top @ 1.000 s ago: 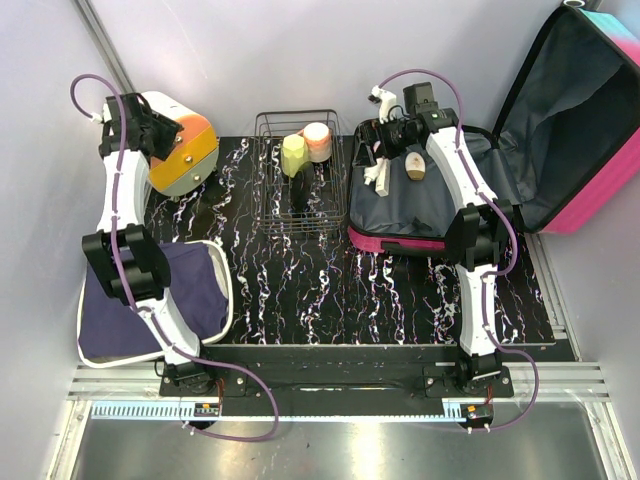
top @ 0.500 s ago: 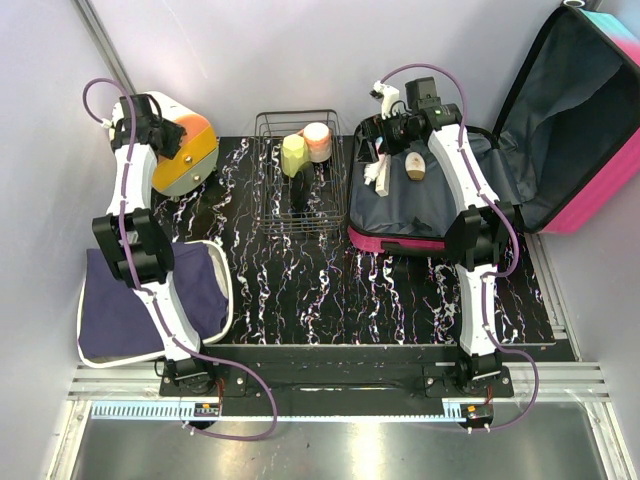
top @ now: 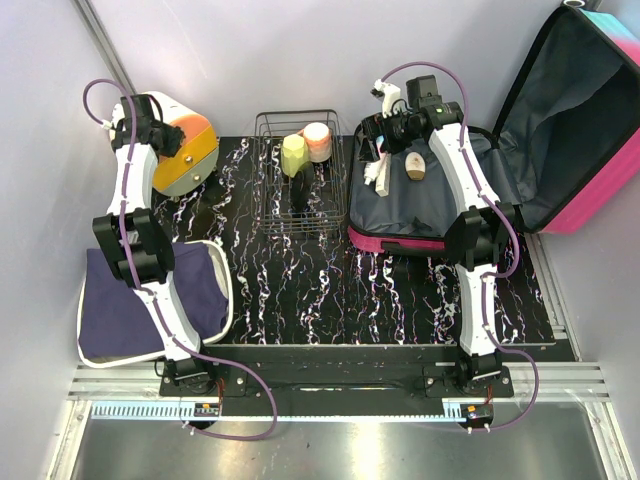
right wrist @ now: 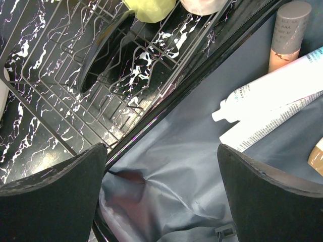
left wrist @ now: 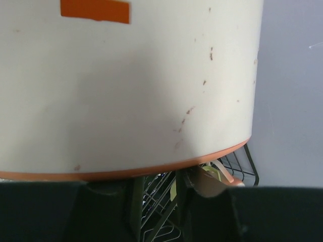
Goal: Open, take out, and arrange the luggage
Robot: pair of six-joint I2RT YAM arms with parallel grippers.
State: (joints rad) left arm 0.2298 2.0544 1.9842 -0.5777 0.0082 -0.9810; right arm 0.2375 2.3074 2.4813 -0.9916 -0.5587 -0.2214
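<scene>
The left gripper has to pull the box's orange front toward the wire basket (top: 272, 165) (left wrist: 161, 199) and then let go of it, as its rim is still flush against the white shell.
The luggage (top: 395, 243) lies open at the right of the mat, its pink lid (top: 590, 110) leaning on the wall. Its grey lining (right wrist: 166, 171) holds two white tubes (right wrist: 272, 96) and a beige bottle (right wrist: 287, 35). My right gripper (top: 378, 135) hovers open over the luggage's back left corner; in the right wrist view this gripper (right wrist: 161, 151) has only lining between its fingers. My left gripper (top: 150, 128) is at the white-and-orange round box (top: 185, 150). Seen from the left wrist, this gripper (left wrist: 156, 184) shows a narrow gap just under the box's (left wrist: 126, 85) orange rim.
A wire basket (top: 262, 170) stands mid-back with a yellow-green cup (top: 293, 155), a pink cup (top: 317, 140) and a dark object inside. A white-rimmed tray with navy cloth (top: 150, 300) lies at the near left. Walls close in behind and at both sides.
My left arm has moved a little to the right at the round box and its jaws have narrowed. The right gripper has shifted slightly toward the back and stays wide.
</scene>
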